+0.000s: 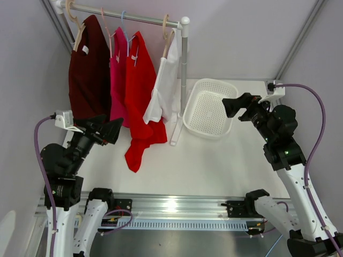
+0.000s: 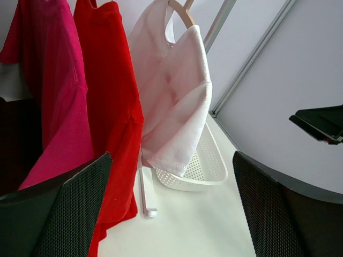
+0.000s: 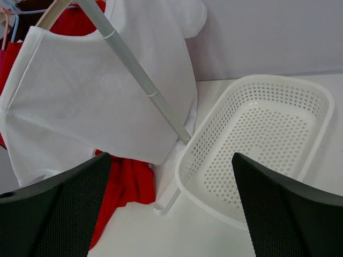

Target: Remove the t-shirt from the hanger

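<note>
My left gripper rises and reaches outward past the red shirt onto the wooden hanger's hook next, since it holds the white shirt on the bar.
Several t-shirts hang on a rail: a maroon one, a pink one, a red one whose hem trails on the table, and a white one on a wooden hanger. My left gripper is open and empty, just left of the red shirt's lower part. My right gripper is open and empty above the basket's right side, facing the white shirt. The white shirt also shows in the left wrist view.
A white perforated basket lies right of the rack's upright pole. It also shows in the right wrist view and the left wrist view. The rack's white foot rests on the table. Grey walls close the sides.
</note>
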Available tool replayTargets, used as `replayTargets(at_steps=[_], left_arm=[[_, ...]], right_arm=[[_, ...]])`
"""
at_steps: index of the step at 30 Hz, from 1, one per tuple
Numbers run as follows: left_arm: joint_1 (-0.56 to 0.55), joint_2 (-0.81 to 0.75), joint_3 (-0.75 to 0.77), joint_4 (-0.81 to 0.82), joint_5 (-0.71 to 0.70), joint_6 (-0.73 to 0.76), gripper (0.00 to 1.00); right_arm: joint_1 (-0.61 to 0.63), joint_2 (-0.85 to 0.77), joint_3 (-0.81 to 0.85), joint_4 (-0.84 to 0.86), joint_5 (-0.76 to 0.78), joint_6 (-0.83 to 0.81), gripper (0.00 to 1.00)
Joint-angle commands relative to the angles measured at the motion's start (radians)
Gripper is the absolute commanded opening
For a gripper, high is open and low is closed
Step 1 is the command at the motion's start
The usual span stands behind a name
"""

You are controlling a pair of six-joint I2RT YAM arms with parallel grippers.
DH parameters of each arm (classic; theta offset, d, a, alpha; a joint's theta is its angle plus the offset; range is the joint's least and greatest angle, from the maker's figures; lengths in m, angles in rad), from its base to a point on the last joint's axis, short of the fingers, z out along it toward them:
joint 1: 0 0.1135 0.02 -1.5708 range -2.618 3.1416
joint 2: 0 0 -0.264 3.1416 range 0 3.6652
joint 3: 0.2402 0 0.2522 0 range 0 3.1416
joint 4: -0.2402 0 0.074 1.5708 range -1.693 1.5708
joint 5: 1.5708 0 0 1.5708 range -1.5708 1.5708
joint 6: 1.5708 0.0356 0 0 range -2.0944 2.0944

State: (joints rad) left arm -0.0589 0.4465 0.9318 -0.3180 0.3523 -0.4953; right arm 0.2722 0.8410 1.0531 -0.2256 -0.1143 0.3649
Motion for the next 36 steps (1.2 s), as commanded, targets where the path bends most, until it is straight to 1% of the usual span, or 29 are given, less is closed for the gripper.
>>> replayTargets(at_steps=[1, 3, 5, 6, 7, 8, 9, 10, 11, 12, 13, 14, 16, 17, 18, 19, 20, 22, 23, 25, 26, 30, 32, 36], left_arm=[[-0.004, 0.014, 0.035, 0.017, 0.020, 0.023, 1.00], [-0.004, 0.059, 0.067, 0.042, 0.055, 0.050, 1.00], [-0.004, 0.119, 0.105, 0.027, 0.074, 0.064, 1.00], [-0.007, 0.195, 0.183, 0.014, 0.086, 0.070, 1.00], [-0.010, 0.237, 0.214, 0.001, 0.085, 0.073, 0.99], [-0.018, 0.280, 0.287, -0.051, 0.074, 0.081, 1.00], [-0.036, 0.378, 0.380, -0.091, 0.051, 0.101, 0.99], [-0.056, 0.474, 0.527, -0.175, -0.011, 0.124, 1.00], [-0.056, 0.475, 0.567, -0.196, -0.012, 0.124, 1.00], [-0.079, 0.554, 0.605, -0.207, -0.047, 0.136, 0.99], [-0.093, 0.590, 0.630, -0.210, -0.064, 0.138, 0.99], [-0.104, 0.621, 0.700, -0.202, -0.078, 0.138, 1.00], [-0.139, 0.710, 0.745, -0.196, -0.114, 0.143, 1.00], [-0.151, 0.737, 0.809, -0.193, -0.127, 0.146, 1.00], [-0.174, 0.768, 0.834, -0.194, -0.134, 0.150, 1.00], [-0.183, 0.829, 0.863, -0.208, -0.148, 0.153, 1.00], [-0.197, 0.859, 0.954, -0.217, -0.168, 0.156, 0.99], [-0.240, 0.914, 0.999, -0.220, -0.193, 0.191, 0.99], [-0.255, 0.958, 1.050, -0.207, -0.226, 0.205, 0.99], [-0.295, 0.997, 1.062, -0.169, -0.246, 0.253, 0.97], [-0.308, 1.021, 1.064, -0.123, -0.281, 0.267, 0.97], [-0.366, 1.063, 1.033, 0.020, -0.348, 0.375, 0.96], [-0.380, 1.083, 1.045, 0.062, -0.366, 0.400, 0.96], [-0.416, 1.140, 1.084, 0.092, -0.438, 0.455, 0.95]], right_arm=[[0.004, -0.025, -0.011, 0.035, -0.015, 0.002, 1.00], [0.004, -0.025, -0.018, 0.035, -0.016, 0.005, 0.99], [0.004, -0.020, -0.019, 0.032, -0.021, 0.012, 0.99], [0.004, -0.020, -0.018, 0.034, -0.022, 0.014, 0.99], [0.004, -0.020, -0.027, 0.045, -0.036, 0.016, 0.99], [0.004, -0.025, -0.031, 0.048, -0.038, 0.019, 0.99], [0.004, -0.023, -0.034, 0.051, -0.039, 0.025, 1.00], [0.004, -0.029, -0.041, 0.055, -0.038, 0.026, 1.00], [0.004, -0.031, -0.041, 0.055, -0.038, 0.026, 1.00], [0.004, -0.031, -0.044, 0.054, -0.036, 0.026, 0.99], [0.004, -0.033, -0.045, 0.055, -0.035, 0.023, 0.99], [0.004, -0.033, -0.044, 0.052, -0.033, 0.023, 0.99], [0.005, -0.033, -0.042, 0.046, -0.031, 0.017, 1.00], [0.004, -0.033, -0.042, 0.046, -0.030, 0.016, 0.99], [0.004, -0.036, -0.042, 0.046, -0.028, 0.014, 1.00], [0.004, -0.036, -0.044, 0.046, -0.027, 0.009, 1.00], [0.004, -0.037, -0.045, 0.043, -0.027, 0.006, 0.99], [0.005, -0.036, -0.044, 0.039, -0.027, 0.000, 1.00], [0.004, -0.036, -0.042, 0.038, -0.024, -0.003, 0.99], [0.004, -0.040, -0.042, 0.035, -0.018, -0.006, 1.00], [0.004, -0.040, -0.042, 0.037, -0.016, -0.009, 1.00], [0.004, -0.040, -0.042, 0.045, -0.024, -0.004, 1.00], [0.004, -0.039, -0.042, 0.046, -0.025, -0.003, 0.99], [0.004, -0.037, -0.041, 0.048, -0.024, -0.004, 0.99]])
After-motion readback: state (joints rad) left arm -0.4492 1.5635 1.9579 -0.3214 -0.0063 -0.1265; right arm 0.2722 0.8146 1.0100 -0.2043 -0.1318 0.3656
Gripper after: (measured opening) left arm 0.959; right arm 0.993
